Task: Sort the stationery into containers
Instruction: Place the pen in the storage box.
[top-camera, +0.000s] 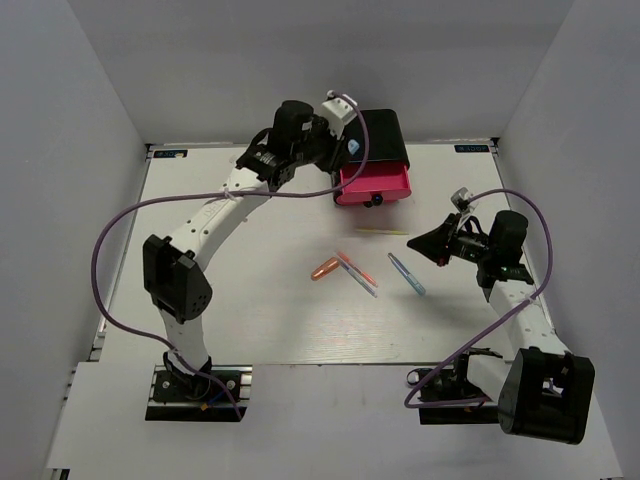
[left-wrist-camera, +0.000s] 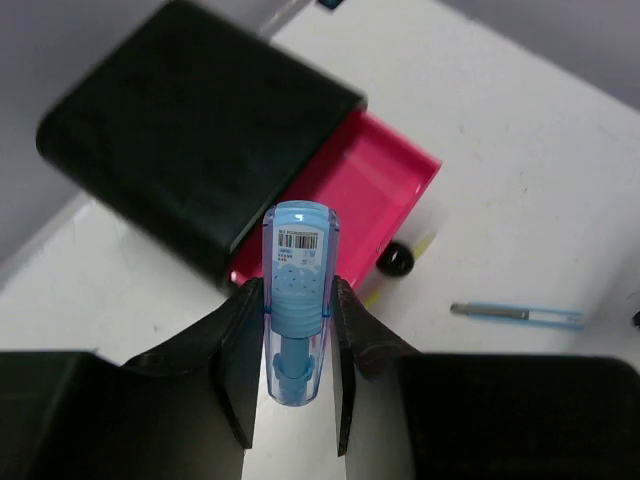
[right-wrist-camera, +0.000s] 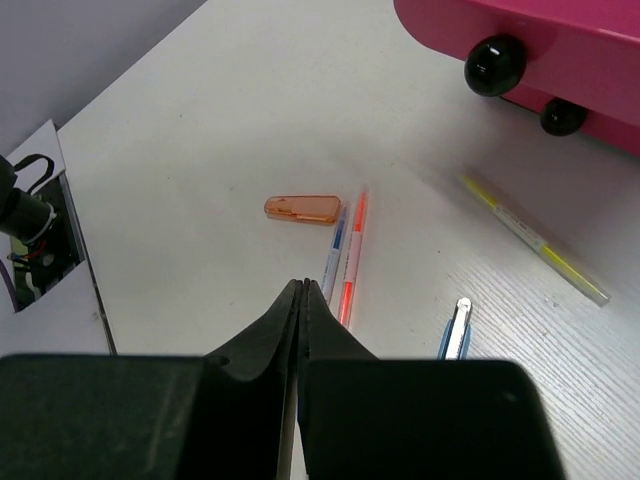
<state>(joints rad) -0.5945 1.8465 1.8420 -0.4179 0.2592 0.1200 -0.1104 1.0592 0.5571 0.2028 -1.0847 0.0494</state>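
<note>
The open pink drawer (top-camera: 375, 183) (left-wrist-camera: 350, 195) has an empty bottom, so next my left gripper should shift to the right in the top view and come down over it to release.
My left gripper (left-wrist-camera: 297, 330) is shut on a short blue capsule-like piece (left-wrist-camera: 298, 290) and holds it above the open pink drawer (left-wrist-camera: 350, 195) of the black box (left-wrist-camera: 190, 120). In the top view that gripper (top-camera: 345, 148) hovers at the box (top-camera: 385, 130) by the open drawer (top-camera: 375, 183). My right gripper (right-wrist-camera: 303, 290) is shut and empty above the table; in the top view it (top-camera: 415, 243) is right of the pens. An orange capsule (right-wrist-camera: 302, 208), thin blue pen (right-wrist-camera: 332, 250), orange pen (right-wrist-camera: 351, 258), yellow stick (right-wrist-camera: 535, 240) and light-blue pen (right-wrist-camera: 455, 330) lie on the table.
Grey walls enclose the white table (top-camera: 250, 300) on three sides. Two black drawer knobs (right-wrist-camera: 495, 65) face my right gripper. A purple cable (top-camera: 110, 240) loops off the left arm. The light-blue pen also shows in the left wrist view (left-wrist-camera: 520, 314).
</note>
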